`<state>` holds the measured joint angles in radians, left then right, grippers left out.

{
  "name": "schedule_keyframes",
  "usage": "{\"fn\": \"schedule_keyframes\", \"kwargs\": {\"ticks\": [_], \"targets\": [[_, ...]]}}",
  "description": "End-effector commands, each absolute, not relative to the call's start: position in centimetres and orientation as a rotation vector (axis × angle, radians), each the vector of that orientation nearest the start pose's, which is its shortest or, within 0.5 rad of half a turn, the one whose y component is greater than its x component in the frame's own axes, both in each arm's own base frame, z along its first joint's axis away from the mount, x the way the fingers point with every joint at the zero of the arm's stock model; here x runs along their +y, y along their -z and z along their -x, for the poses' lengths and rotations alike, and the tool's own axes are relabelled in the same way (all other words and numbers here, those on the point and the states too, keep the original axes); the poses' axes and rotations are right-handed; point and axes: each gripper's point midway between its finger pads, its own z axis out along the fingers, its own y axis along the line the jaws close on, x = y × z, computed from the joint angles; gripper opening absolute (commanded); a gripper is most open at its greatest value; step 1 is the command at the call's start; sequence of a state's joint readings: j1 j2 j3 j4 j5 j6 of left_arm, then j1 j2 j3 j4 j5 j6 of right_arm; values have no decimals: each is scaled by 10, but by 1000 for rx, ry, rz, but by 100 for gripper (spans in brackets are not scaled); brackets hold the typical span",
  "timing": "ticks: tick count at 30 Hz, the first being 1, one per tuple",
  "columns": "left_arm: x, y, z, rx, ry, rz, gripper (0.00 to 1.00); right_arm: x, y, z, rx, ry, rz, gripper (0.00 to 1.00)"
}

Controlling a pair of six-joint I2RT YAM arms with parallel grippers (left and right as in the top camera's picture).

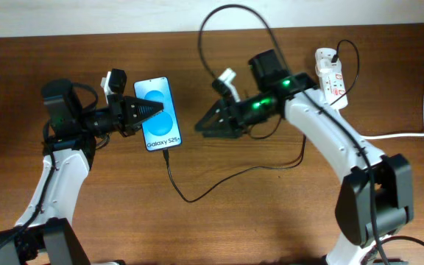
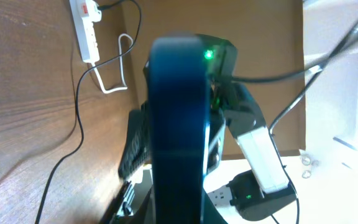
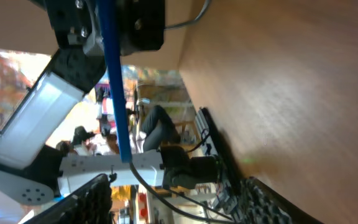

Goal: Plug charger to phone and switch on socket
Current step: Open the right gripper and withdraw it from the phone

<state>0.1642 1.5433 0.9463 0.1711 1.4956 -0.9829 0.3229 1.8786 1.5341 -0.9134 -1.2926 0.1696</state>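
The cable is plugged into the phone, so I need to bring my left gripper down to the right in the overhead view next and let go of the phone on the bare tabletop.
The phone has a bright blue screen reading "Galaxy S25". My left gripper is shut on it from the left and holds it. In the left wrist view the phone shows edge-on between the jaws. The charger cable runs from the phone's bottom edge across the table toward the right. In the right wrist view the cable hangs from the phone's lower end. My right gripper is open and empty, just right of the phone; its fingers are spread. The white socket lies at the back right.
The socket's thick white cord runs off the right edge. The socket also shows in the left wrist view. A thin black cable arcs over the table's back. The right arm spans the middle right.
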Motion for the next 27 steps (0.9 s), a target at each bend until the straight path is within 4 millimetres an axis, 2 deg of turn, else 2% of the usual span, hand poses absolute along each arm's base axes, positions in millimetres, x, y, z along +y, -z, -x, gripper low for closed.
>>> {"fn": "schedule_keyframes", "kwargs": {"ticks": [1, 4, 6, 9, 12, 14, 16, 20, 22, 24, 26, 27], "targets": [[-116, -255, -354, 2061, 1930, 39, 0, 248, -209, -336, 2520, -1721, 471, 69], [-123, -247, -363, 2082, 1866, 96, 0, 211, -174, -345, 2732, -1431, 317, 70], [-132, -240, -365, 2110, 1832, 117, 0, 192, -159, -347, 2819, -1292, 261, 70], [-146, -218, -366, 2200, 1761, 201, 0, 180, -154, -341, 2846, -1239, 308, 69], [-157, -191, -357, 2324, 1683, 285, 0, 168, -147, -338, 2890, -1162, 309, 69], [-158, -181, -355, 2374, 1651, 352, 0, 165, -144, -339, 2902, -1126, 310, 70], [-154, -172, -354, 2422, 1645, 532, 0, 163, -142, -340, 2908, -1104, 311, 71], [-155, -182, -356, 2409, 1711, 704, 0, 163, -142, -341, 2904, -1102, 313, 76], [-155, -196, -357, 2370, 1722, 686, 0, 160, -139, -342, 2915, -1064, 313, 82], [-154, -202, -356, 2355, 1682, 634, 0, 156, -136, -342, 2929, -1023, 313, 95], [-156, -199, -351, 2380, 1632, 606, 0, 155, -136, -343, 2932, -1013, 313, 96], [-159, -197, -348, 2390, 1606, 535, 0, 155, -136, -343, 2932, -1013, 313, 96]]}}
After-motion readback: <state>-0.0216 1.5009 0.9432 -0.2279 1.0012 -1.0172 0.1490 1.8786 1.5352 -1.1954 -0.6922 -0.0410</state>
